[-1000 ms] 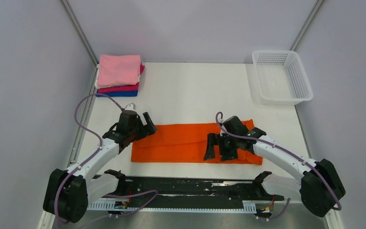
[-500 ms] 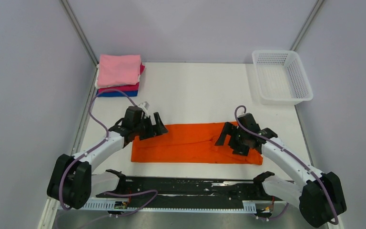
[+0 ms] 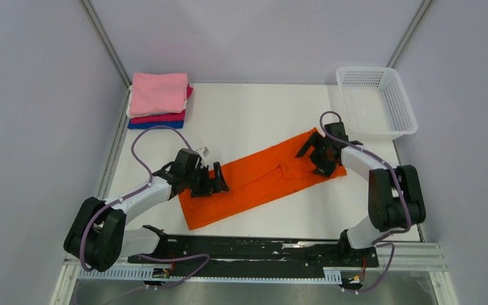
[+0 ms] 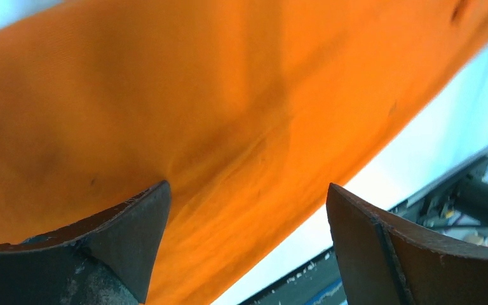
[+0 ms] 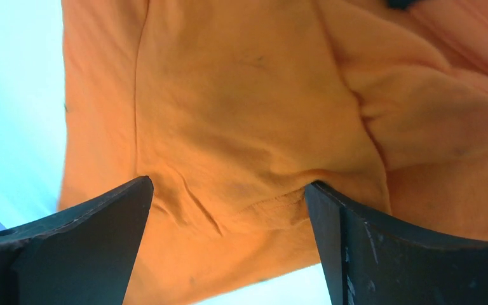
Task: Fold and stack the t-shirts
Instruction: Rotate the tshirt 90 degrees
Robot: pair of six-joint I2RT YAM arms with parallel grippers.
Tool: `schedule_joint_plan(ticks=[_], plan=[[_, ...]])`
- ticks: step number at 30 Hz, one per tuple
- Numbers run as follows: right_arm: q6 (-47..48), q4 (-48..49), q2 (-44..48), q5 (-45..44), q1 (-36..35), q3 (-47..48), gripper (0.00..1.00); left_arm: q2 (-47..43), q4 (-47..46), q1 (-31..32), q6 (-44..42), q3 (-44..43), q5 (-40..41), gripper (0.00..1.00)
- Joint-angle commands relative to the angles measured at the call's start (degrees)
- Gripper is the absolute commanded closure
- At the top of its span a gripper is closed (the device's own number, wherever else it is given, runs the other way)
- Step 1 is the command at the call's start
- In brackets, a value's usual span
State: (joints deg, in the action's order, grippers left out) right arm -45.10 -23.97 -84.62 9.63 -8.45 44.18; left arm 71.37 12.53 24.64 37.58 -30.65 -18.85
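Next, my left gripper swings the slanting orange t-shirt straight, then moves back and closes on its end corner. The orange t-shirt's near end [image 3: 187, 212] lies back from the gripper.
The orange t-shirt [image 3: 257, 178] lies as a long folded strip, slanting from near left up to far right on the white table. My left gripper [image 3: 215, 183] is open and rests on its near left part; the cloth [image 4: 216, 114] fills that wrist view. My right gripper [image 3: 321, 155] is open and presses on the far right end, where a sleeve fold [image 5: 248, 127] shows between the fingers. A stack of folded tees [image 3: 159, 100], light pink on top with white, magenta and blue beneath, sits at the far left corner.
A white mesh basket [image 3: 376, 101] stands at the far right corner. A black rail [image 3: 254, 248] runs along the near edge by the arm bases. Grey walls close in the left, right and back.
The orange strip has turned from level to slanted: my right gripper slid its end toward the far right, and my left gripper moved right and nearer on the other end.
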Motion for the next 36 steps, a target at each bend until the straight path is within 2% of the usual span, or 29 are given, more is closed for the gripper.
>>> schedule_joint_plan(ticks=[1, 4, 7, 13, 16, 20, 24, 29, 33, 36], plan=[[5.3, 10.0, -14.0, -6.6, 2.0, 13.1, 0.0, -1.5, 5.4, 5.0, 1.7, 1.5, -2.9, 0.0], [7.3, 10.7, -24.9, -2.1, 2.4, 25.6, 0.0, 0.2, 2.8, 8.9, 2.9, 1.5, -5.9, 0.0], [8.9, 10.1, -35.7, 4.5, 2.3, 39.7, 0.0, 4.9, -4.0, 10.9, 3.9, 1.5, -8.2, 0.0], [10.6, -0.5, -58.7, 14.8, 1.2, 72.6, 0.0, 16.3, -15.4, 17.3, 6.1, -3.4, -15.0, 0.0], [9.5, -1.0, -66.2, 18.2, 0.5, 83.6, 0.0, 22.6, -13.3, 21.1, 4.7, -8.1, -15.0, 0.0], [10.3, -0.2, -71.7, 15.3, 0.4, 95.3, 0.0, 27.3, -9.9, 23.3, 2.8, -13.9, -13.3, 0.0], [14.6, 3.3, -69.5, 11.2, 0.4, 96.7, 0.0, 25.6, -5.7, 23.5, 0.8, -17.0, -9.0, 0.0], [20.6, 3.8, -59.6, 12.2, 0.1, 92.0, 0.0, 16.0, 1.5, 23.5, -2.7, -18.3, -1.7, 0.0], [23.7, 4.1, -45.2, 10.2, -1.5, 78.1, 0.0, 8.2, 10.3, 23.5, -4.0, -17.9, 3.6, 0.0], [22.5, 4.0, -33.2, 5.1, -3.0, 62.3, 0.0, 2.3, 15.4, 23.5, -3.9, -15.9, 7.7, 0.0]])
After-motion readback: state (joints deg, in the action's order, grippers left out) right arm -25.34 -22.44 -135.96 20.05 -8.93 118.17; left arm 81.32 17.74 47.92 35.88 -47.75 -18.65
